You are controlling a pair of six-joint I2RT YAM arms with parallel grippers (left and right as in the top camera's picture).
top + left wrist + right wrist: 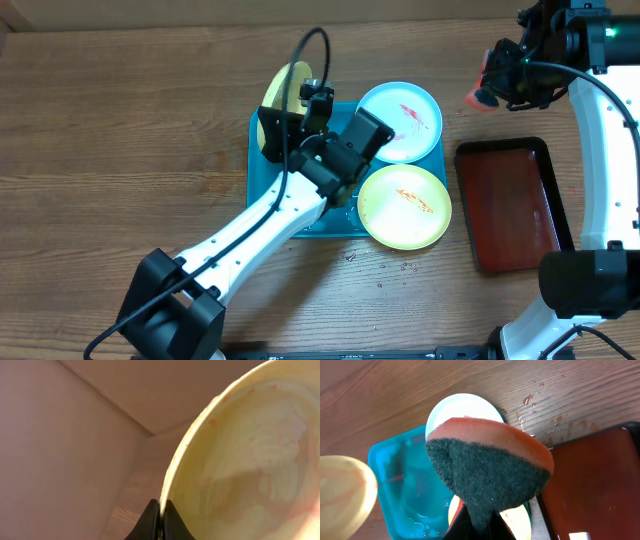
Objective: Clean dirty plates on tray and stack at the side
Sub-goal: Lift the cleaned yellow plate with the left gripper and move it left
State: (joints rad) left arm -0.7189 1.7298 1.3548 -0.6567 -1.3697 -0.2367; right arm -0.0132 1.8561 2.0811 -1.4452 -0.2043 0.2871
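Note:
My left gripper swings down next to clear wood (199, 163) beside the tray, below the gripper and to its left in the overhead view, levels the plate and releases.
My left gripper (274, 128) is shut on the rim of a yellow-green plate (287, 88) and holds it tilted on edge above the left end of the teal tray (262, 172). In the left wrist view the fingers (160, 511) pinch that plate (245, 460), whose cream centre shows faint orange smears. A light-blue plate (400, 120) and a second yellow-green plate (405, 205), both with red-orange smears, lie at the tray's right end. My right gripper (497, 80) is shut on an orange and green sponge (490, 470), raised to the right of the blue plate (460, 407).
A dark red-brown tray (515, 200) lies right of the teal tray and shows in the right wrist view (592, 485). Water drops lie on the wood near it (530, 402). The teal tray's floor (405, 490) is wet. Crumbs dot the table below the tray (390, 272).

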